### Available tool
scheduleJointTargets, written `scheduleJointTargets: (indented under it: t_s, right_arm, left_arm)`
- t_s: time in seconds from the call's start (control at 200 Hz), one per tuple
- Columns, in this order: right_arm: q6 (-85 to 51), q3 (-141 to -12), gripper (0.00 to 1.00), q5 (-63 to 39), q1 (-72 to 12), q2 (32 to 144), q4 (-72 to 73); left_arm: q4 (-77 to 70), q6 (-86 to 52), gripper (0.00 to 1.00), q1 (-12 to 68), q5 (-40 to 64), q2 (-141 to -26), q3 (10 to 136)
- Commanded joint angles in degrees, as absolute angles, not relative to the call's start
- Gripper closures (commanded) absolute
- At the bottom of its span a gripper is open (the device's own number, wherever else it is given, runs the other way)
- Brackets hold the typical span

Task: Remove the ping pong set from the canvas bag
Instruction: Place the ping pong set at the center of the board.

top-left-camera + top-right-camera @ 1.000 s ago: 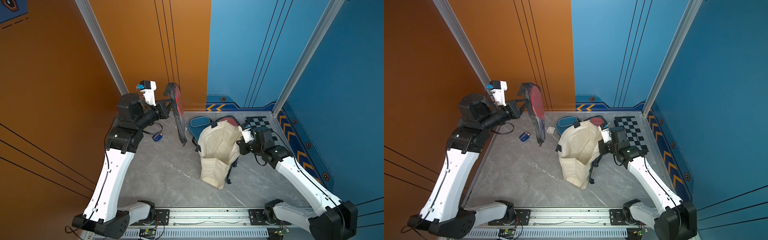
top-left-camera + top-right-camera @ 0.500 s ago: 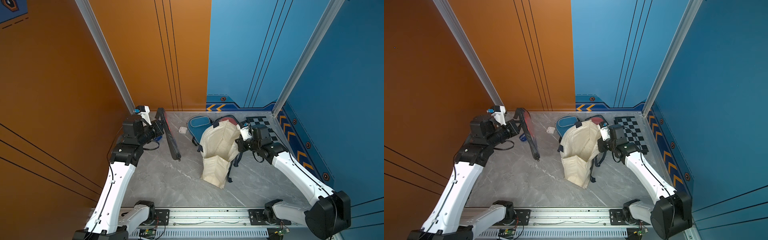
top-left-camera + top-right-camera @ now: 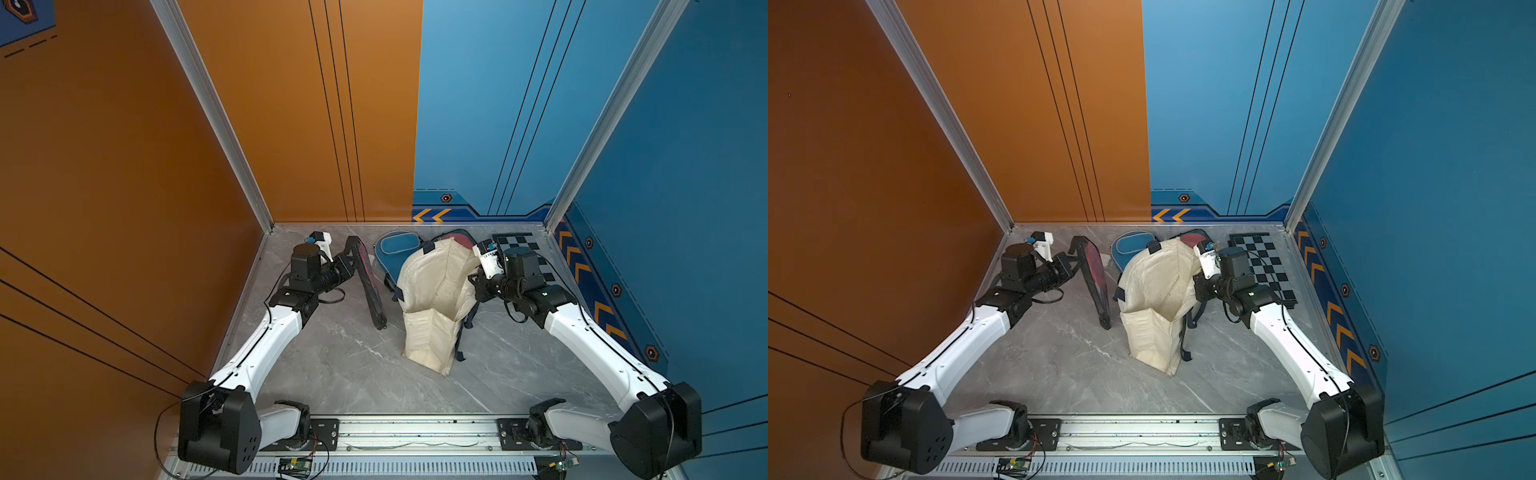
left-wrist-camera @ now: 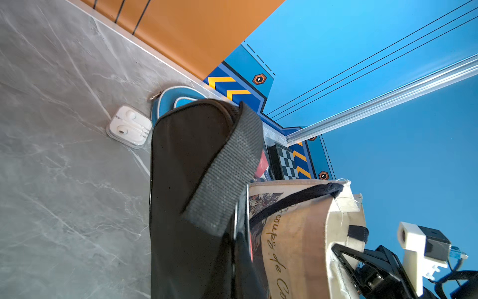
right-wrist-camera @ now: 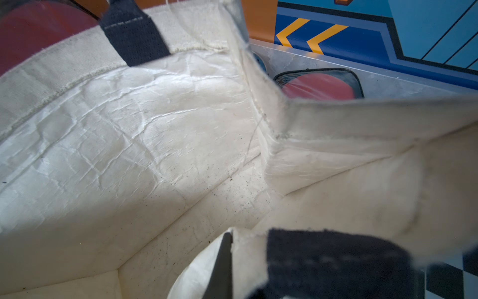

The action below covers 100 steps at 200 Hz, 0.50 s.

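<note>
I will use my right gripper to move the bag's held rim slightly toward the bag's opening [image 3: 441, 281] [image 5: 214, 189] and release it there, since only bare lining shows inside the bag.
The ping pong set [image 3: 368, 282] is a long black case with a red paddle showing through it, out of the bag and left of it, tilted with its near end down at the table. My left gripper [image 3: 347, 266] is shut on its far end; the case [image 4: 186, 181] and its grey strap fill the left wrist view. The canvas bag [image 3: 436, 299] stands cream-white and open at the middle. My right gripper [image 3: 473, 278] is shut on its right rim beside a navy handle [image 5: 336, 264]. The bag's inside [image 5: 129, 155] shows only bare lining.
A blue paddle case [image 3: 395, 247] and a red-faced case [image 5: 318, 86] lie behind the bag near the back wall. A checkerboard [image 3: 523, 249] lies at the back right. A white earphone box [image 4: 129, 126] sits behind the set. Walls close three sides.
My left arm has come down from high at the back left, bringing the ping pong set to the table. My right gripper has kept its hold on the bag's rim.
</note>
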<state>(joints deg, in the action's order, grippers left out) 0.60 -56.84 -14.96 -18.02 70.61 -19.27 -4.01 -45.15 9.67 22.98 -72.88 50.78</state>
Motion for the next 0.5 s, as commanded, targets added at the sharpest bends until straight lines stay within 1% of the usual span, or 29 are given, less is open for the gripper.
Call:
scheduleJointTargets:
  t_s: [0.0, 0.1, 0.185, 0.26, 0.385, 0.495]
  right_arm:
    - [1.7, -59.3, 1.00, -17.1, -17.5, 70.7, -17.0]
    - [1.5, -59.4, 1.00, -19.1, -17.6, 71.2, -16.8]
    - [0.9, -59.1, 1.00, -20.6, -17.7, 71.0, -16.4]
    - [1.1, -58.7, 1.00, -21.0, -17.9, 70.7, -16.4]
    - [1.8, -58.1, 1.00, -21.0, -18.3, 69.8, -16.4]
    - [1.8, -57.7, 1.00, -20.7, -18.3, 69.2, -16.5]
  left_arm:
    - [-16.7, -48.4, 1.00, 7.9, 30.5, -76.0, 48.6]
    - [-16.8, -47.4, 1.00, 6.6, 32.9, -79.3, 48.1]
    - [-21.6, -50.7, 1.00, 4.7, 36.4, -81.9, 46.5]
    - [-21.1, -51.5, 1.00, 3.5, 37.5, -82.8, 45.7]
    - [-15.0, -49.1, 1.00, 1.9, 37.2, -81.0, 44.6]
    - [-3.5, -44.4, 1.00, 1.7, 36.1, -79.1, 46.2]
